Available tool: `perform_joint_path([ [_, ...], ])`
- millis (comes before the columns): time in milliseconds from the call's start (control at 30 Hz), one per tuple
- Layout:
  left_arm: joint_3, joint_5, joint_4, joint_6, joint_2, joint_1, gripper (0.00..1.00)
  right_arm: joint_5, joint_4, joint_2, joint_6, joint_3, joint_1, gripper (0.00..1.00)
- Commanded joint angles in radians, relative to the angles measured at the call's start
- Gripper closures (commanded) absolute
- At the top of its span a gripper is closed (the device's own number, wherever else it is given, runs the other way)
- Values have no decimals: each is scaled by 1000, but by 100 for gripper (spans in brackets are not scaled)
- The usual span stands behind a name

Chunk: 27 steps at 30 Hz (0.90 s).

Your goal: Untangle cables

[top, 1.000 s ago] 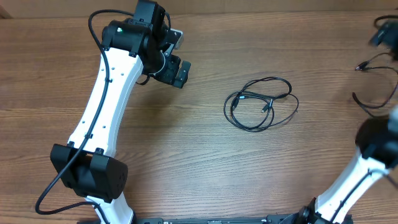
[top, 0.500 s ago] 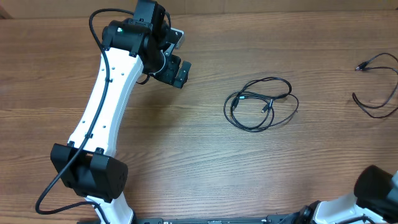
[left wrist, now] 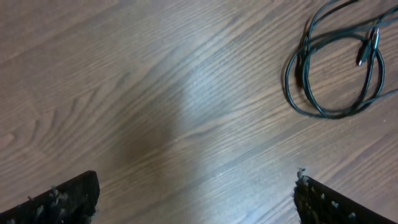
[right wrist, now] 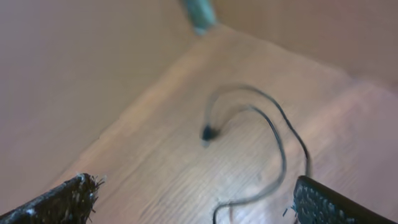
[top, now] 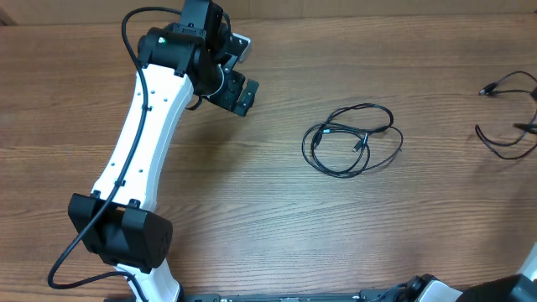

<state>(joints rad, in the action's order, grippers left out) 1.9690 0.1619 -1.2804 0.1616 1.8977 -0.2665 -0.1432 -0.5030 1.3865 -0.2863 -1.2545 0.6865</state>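
Note:
I will tilt my right gripper down and lower it onto the near part of the separate cable to close, because that part of the cable lies loose past my open fingers.
A small tangle of thin black cables (top: pixel 352 139) lies coiled near the middle of the wooden table (top: pixel 252 184). It also shows at the top right of the left wrist view (left wrist: pixel 333 68). A separate black cable (top: pixel 506 126) with a plug end (top: pixel 485 91) lies at the right edge. The right wrist view shows it as a loose curve (right wrist: pixel 277 140) with its plug (right wrist: pixel 207 132). My left gripper (top: pixel 241 74) is open and empty, well left of the tangle, its fingers at the bottom corners of its wrist view (left wrist: pixel 196 199). My right gripper (right wrist: pixel 196 199) is open and empty above the separate cable.
The white left arm (top: pixel 138 143) runs from the front left base up to the back left. Only a sliver of the right arm (top: pixel 530 281) shows at the front right corner. A blurred green object (right wrist: pixel 199 15) sits beyond the table's far edge.
The right arm has swung from the right edge down and almost out of the overhead view. The left arm shifted very slightly. The cables have not moved.

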Motion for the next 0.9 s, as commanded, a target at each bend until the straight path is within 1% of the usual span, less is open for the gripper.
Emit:
perform_joint_path([
  [0,-3,27,-15,22,5,-3,0,184,2,40,-306,118,10,0],
  [67,-3,42,-35,22,5,-3,0,183,15,70,-399,167,12,0],
  [100,-3,42,-43,22,5,-3,0,182,29,95,-430,183,12,12],
  [133,-3,41,-48,22,5,-3,0,183,39,119,-448,192,11,28],
  [167,-3,41,-51,23,5,-3,0,183,45,140,-452,197,8,36],
  [200,-3,40,-55,24,5,-3,0,180,49,164,-456,201,5,37],
  [267,-3,40,-60,26,5,-3,0,178,43,209,-473,204,2,33],
  [500,-3,41,-91,26,5,-3,0,175,23,317,-473,204,2,34],
  [533,-3,41,-91,26,5,-3,0,175,24,324,-473,204,2,36],
  [567,-3,41,-88,26,5,-3,0,166,24,329,-474,204,2,40],
  [667,-3,42,-76,26,5,-3,0,126,33,332,-474,204,2,41],
  [733,-3,41,-63,26,5,-3,0,85,50,332,-478,204,1,46],
  [767,-3,42,-58,26,5,-3,0,81,54,332,-489,204,1,46],
  [800,-3,42,-53,26,5,-3,0,82,55,332,-538,204,1,45],
  [833,-3,42,-51,26,5,-3,0,81,56,332,-571,204,1,39],
  [867,-3,42,-51,26,5,-3,0,81,61,333,-600,204,1,30],
])
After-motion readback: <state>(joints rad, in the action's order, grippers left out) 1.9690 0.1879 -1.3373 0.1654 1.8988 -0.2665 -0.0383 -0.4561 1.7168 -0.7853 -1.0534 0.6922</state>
